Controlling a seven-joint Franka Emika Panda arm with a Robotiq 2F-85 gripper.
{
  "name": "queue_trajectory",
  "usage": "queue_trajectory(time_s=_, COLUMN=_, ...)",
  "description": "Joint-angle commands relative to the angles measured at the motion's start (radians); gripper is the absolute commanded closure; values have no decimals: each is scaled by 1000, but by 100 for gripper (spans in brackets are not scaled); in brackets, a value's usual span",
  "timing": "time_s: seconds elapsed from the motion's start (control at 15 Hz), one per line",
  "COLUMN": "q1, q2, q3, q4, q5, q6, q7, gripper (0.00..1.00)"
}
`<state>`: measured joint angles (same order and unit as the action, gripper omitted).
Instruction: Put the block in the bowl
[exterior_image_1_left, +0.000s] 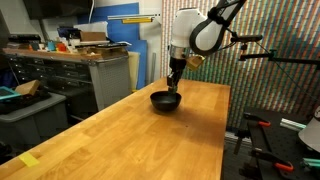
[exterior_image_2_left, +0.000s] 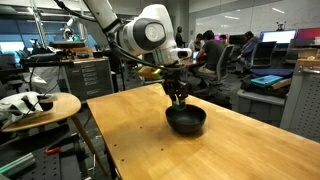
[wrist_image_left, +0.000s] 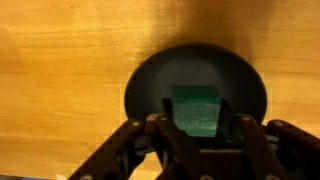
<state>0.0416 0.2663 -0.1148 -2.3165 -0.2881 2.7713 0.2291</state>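
My gripper should go down next, past the bowl's rim into the black bowl's hollow (wrist_image_left: 193, 74), and release the green block (wrist_image_left: 196, 110) there. The held block is still above the bowl.
In the wrist view the green block (wrist_image_left: 196, 110) sits between my gripper's (wrist_image_left: 197, 122) two fingers, directly over the round black bowl (wrist_image_left: 150, 80) on the wooden table. The fingers press on the block's sides. In both exterior views the gripper (exterior_image_1_left: 175, 84) (exterior_image_2_left: 179, 98) hangs just above the bowl (exterior_image_1_left: 166, 101) (exterior_image_2_left: 186, 121), fingers pointing down into it. The block can be made out in the exterior views.
The wooden table (exterior_image_1_left: 130, 135) (exterior_image_2_left: 140, 140) stretches long. A grey cabinet with clutter (exterior_image_1_left: 90, 60) stands beside it. A round side table (exterior_image_2_left: 40, 105) with white objects stands near one table edge. Desks and people are in the background (exterior_image_2_left: 220, 50).
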Motion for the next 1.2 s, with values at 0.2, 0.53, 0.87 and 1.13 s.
queue_trajectory(time_s=0.2, q1=-7, q2=190, q3=16, q4=123, q5=39, q6=72, q7=-92, gripper=78)
queue_trajectory(time_s=0.53, q1=-10, q2=279, q3=21, q4=205, q5=65, q6=71, q7=-142, gripper=28)
queue_trajectory(time_s=0.87, q1=-15, q2=264, q3=5, q4=228, q5=81, q6=45, q7=-160, gripper=0)
queue_trajectory(time_s=1.13, q1=-50, q2=196, q3=11, q4=205, q5=119, q6=22, q7=-175, gripper=0)
